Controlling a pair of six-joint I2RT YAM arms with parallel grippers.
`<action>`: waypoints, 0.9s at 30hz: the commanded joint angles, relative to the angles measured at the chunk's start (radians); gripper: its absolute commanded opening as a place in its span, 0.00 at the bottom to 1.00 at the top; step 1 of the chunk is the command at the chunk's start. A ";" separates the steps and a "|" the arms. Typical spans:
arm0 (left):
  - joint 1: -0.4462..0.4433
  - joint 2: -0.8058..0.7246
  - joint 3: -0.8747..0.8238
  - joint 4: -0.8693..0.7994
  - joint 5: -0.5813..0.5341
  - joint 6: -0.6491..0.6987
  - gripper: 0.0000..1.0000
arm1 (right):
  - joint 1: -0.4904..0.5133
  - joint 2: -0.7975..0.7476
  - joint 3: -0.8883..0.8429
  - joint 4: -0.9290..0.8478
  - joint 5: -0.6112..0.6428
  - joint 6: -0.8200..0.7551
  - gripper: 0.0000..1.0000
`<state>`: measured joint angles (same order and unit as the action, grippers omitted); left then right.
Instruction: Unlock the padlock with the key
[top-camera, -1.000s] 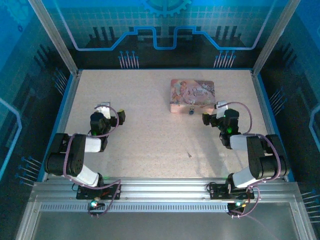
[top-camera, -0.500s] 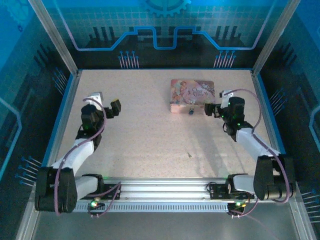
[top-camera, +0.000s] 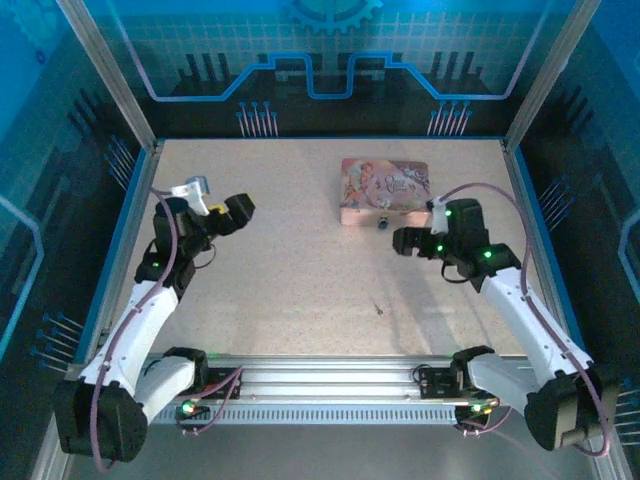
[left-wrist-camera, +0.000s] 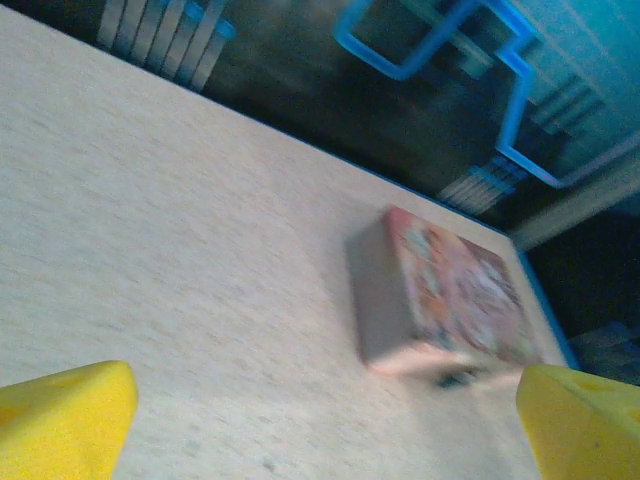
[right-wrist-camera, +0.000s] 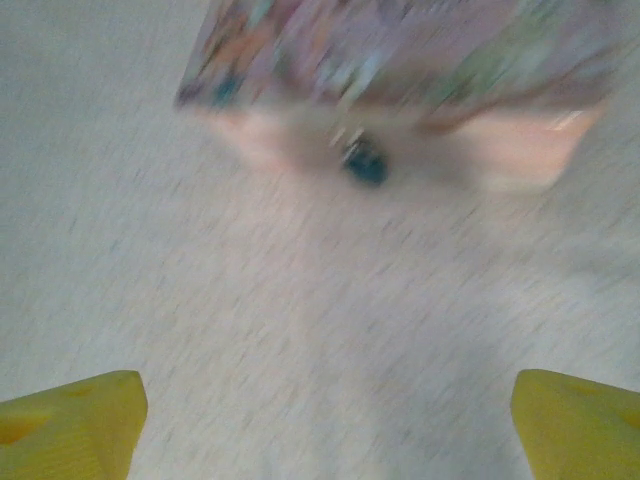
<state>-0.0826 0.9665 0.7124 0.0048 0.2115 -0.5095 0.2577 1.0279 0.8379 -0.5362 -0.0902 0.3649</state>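
The grey key is below my right gripper and back from it. Next, my right gripper will move its open fingers back, tilt them down and lower them onto the key's head (top-camera: 380, 312).
The tiny dark bluish padlock (top-camera: 382, 222) hangs from the clasp on the near side of the pink tin (top-camera: 385, 188). It also shows as a dark blur in the right wrist view (right-wrist-camera: 364, 160) and the left wrist view (left-wrist-camera: 460, 378). The key (top-camera: 379, 310) is a thin grey sliver on the bare table, nearer the arms' bases. My right gripper (top-camera: 400, 240) hovers open just right of the padlock, its yellow pads (right-wrist-camera: 70, 420) wide apart with nothing between. My left gripper (top-camera: 238, 210) is raised at the left, open and empty, facing the tin (left-wrist-camera: 450, 295).
The table (top-camera: 300, 270) is fenced by a blue rim with metal posts at the corners. A metal rail (top-camera: 330, 385) carrying the arm bases runs along the near edge.
Both arms have unfolded and stretched out from their tucked poses. The right gripper has swung left towards the padlock; the left gripper has risen and turned to the right. Padlock, key and tin have not moved.
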 joint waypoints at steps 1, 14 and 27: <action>-0.111 0.001 -0.041 0.002 0.063 -0.121 0.99 | 0.124 -0.003 -0.012 -0.245 -0.011 0.117 0.92; -0.271 0.083 -0.057 0.118 0.001 -0.160 0.99 | 0.363 0.235 -0.089 -0.258 -0.030 0.270 0.69; -0.271 0.063 -0.069 0.103 -0.015 -0.148 0.99 | 0.382 0.386 -0.068 -0.199 0.002 0.269 0.43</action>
<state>-0.3473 1.0515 0.6525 0.0948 0.2134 -0.6559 0.6209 1.3926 0.7536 -0.7395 -0.1051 0.6285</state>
